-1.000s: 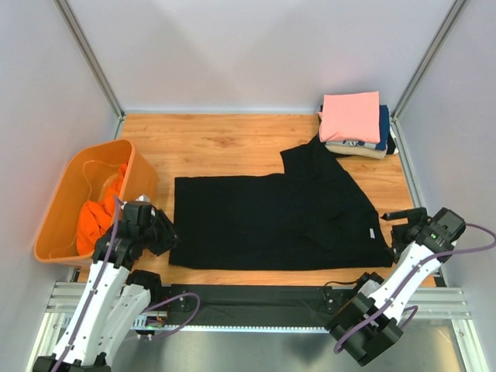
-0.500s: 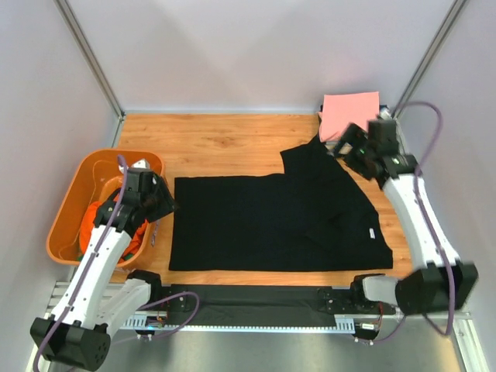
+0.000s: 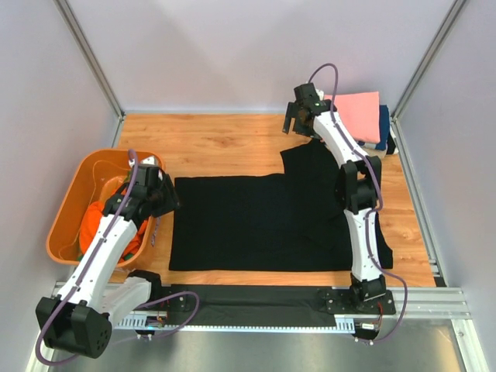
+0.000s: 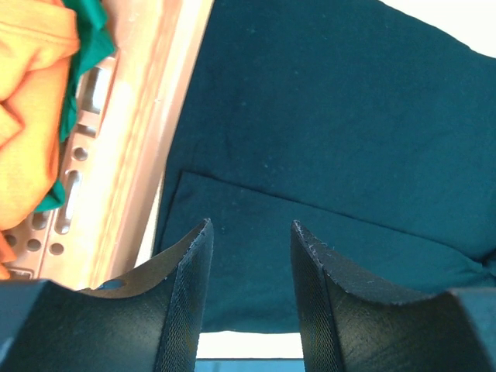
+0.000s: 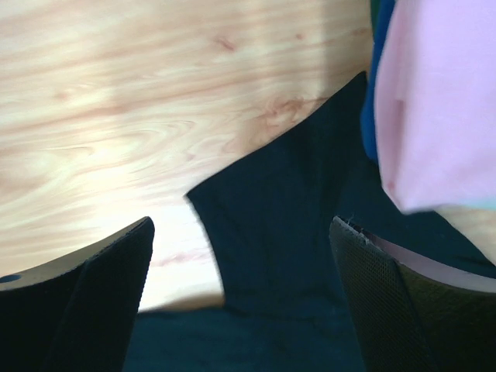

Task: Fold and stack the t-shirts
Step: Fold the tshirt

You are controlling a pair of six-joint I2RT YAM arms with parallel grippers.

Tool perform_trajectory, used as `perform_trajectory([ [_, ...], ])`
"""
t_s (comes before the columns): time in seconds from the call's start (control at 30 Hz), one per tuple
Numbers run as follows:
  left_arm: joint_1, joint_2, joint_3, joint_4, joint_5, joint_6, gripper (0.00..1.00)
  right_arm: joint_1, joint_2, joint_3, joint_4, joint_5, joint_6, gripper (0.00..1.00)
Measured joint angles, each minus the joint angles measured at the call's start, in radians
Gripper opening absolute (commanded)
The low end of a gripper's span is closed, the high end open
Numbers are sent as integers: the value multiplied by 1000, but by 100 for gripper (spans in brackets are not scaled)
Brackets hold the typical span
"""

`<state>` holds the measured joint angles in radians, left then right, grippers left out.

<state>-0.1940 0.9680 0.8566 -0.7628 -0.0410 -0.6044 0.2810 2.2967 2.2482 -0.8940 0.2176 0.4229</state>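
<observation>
My right gripper moves down onto the far sleeve's corner away from the pink shirt (image 3: 360, 115) next, then narrows its fingers.
A black t-shirt (image 3: 256, 221) lies spread flat on the wooden table, one sleeve (image 3: 306, 159) pointing to the far side. My left gripper (image 3: 164, 198) is open and empty over the shirt's left edge; the left wrist view shows the gripper (image 4: 249, 232) above the black cloth (image 4: 325, 147). My right gripper (image 3: 296, 122) is open wide and empty above the far sleeve; the right wrist view shows the gripper (image 5: 244, 225) above that sleeve (image 5: 287, 209). A folded stack stands at the back right, with a pink shirt (image 3: 360, 115) on top of a navy one (image 3: 384, 128).
An orange plastic tub (image 3: 62, 209) stands at the left edge of the table and holds an orange shirt (image 3: 97, 221). Its rim (image 4: 132, 178) is right beside my left fingers. The pink shirt (image 5: 442, 101) is close to my right finger. Grey walls stand around the table.
My right arm has swung from the near right corner to the far side, above the black sleeve. My left gripper has moved a little toward the far side along the shirt's left edge.
</observation>
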Motion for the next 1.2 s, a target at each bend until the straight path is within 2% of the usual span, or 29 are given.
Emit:
perform_trajectory([
  [0.23, 0, 13, -6, 16, 22, 3, 49, -1, 218, 131, -38, 12, -22, 91],
  [0.4, 0, 29, -16, 28, 38, 5, 48, -2, 307, 180, -31, 8, -28, 80],
  [0.43, 0, 29, -19, 28, 40, 5, 48, -2, 312, 181, -28, 16, -27, 75],
  [0.5, 0, 29, -24, 27, 40, 5, 48, -2, 312, 179, -25, 15, -29, 57],
  [0.53, 0, 30, -25, 28, 40, 5, 48, -2, 312, 174, -23, 17, -28, 39],
  [0.63, 0, 33, -26, 29, 40, 5, 47, -2, 311, 167, -10, 14, -19, 7],
  [0.67, 0, 37, -26, 29, 40, 5, 47, -3, 311, 166, -6, 10, -16, 0],
  [0.83, -1, 82, 3, 21, 40, 6, 47, -5, 294, 139, 17, -19, -5, 0],
  [0.97, -59, 212, 160, -19, 10, 7, 47, 0, 222, 26, 26, -47, -4, 0],
  [1.07, -129, 338, 297, -15, -19, 0, 47, 11, 115, -111, 23, -56, -1, 0],
  [1.2, -166, 517, 380, 7, -30, -27, 50, 26, -95, -295, 37, -62, 14, 0],
])
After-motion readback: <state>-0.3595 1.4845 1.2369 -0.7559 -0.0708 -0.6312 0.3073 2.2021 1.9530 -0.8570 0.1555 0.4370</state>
